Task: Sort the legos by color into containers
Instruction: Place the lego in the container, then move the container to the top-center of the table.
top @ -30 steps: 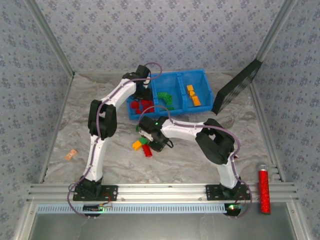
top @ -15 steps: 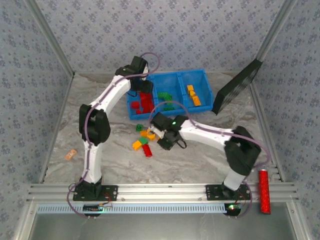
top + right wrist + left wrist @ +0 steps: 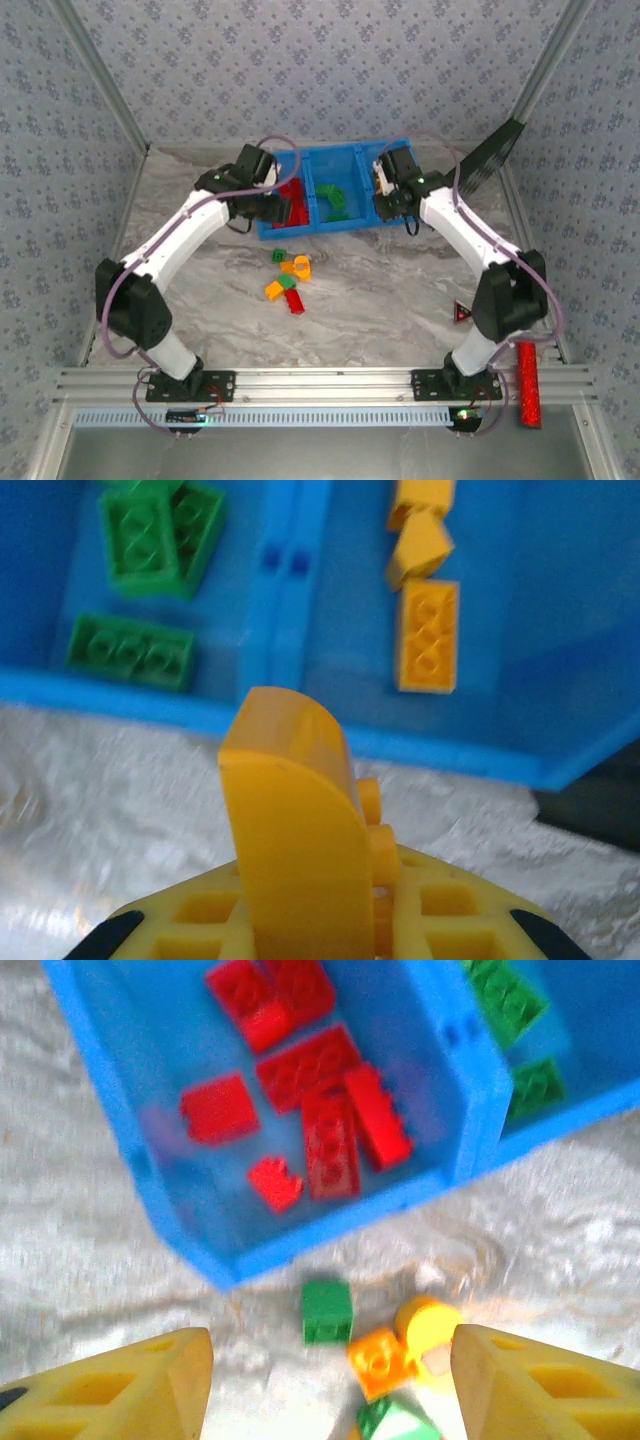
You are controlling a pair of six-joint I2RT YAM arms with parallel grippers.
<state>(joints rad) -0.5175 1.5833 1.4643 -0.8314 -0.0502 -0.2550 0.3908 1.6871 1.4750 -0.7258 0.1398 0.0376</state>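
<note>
The yellow legos' container (image 3: 372, 640) is outward and below, so my right gripper next moves outward past the tray's near side and down to release the yellow-orange lego (image 3: 290, 820).
The blue tray (image 3: 322, 228) holds red legos (image 3: 296, 196) in its left container and green legos (image 3: 336, 200) in the middle one. My left gripper (image 3: 278, 208) hovers open over the tray's near-left edge, nothing between its fingers (image 3: 150, 1390). Below it I see red bricks (image 3: 325, 1110) in the container and a loose green brick (image 3: 327, 1310) beside an orange brick (image 3: 380, 1360) on the table. My right gripper (image 3: 386, 196) is shut on a yellow-orange lego (image 3: 290, 820), just short of the tray's near wall (image 3: 130, 695), facing yellow bricks (image 3: 428, 640) in the right container.
Several loose legos (image 3: 288, 278) lie on the marble table in front of the tray. A black flat panel (image 3: 480, 170) leans at the tray's right. A long red studded cylinder (image 3: 527, 382) lies by the right arm's base.
My right gripper carried the yellow-orange lego from the loose pile up to the right container. My left gripper drew back from the red container and opened; its elbow swung left.
</note>
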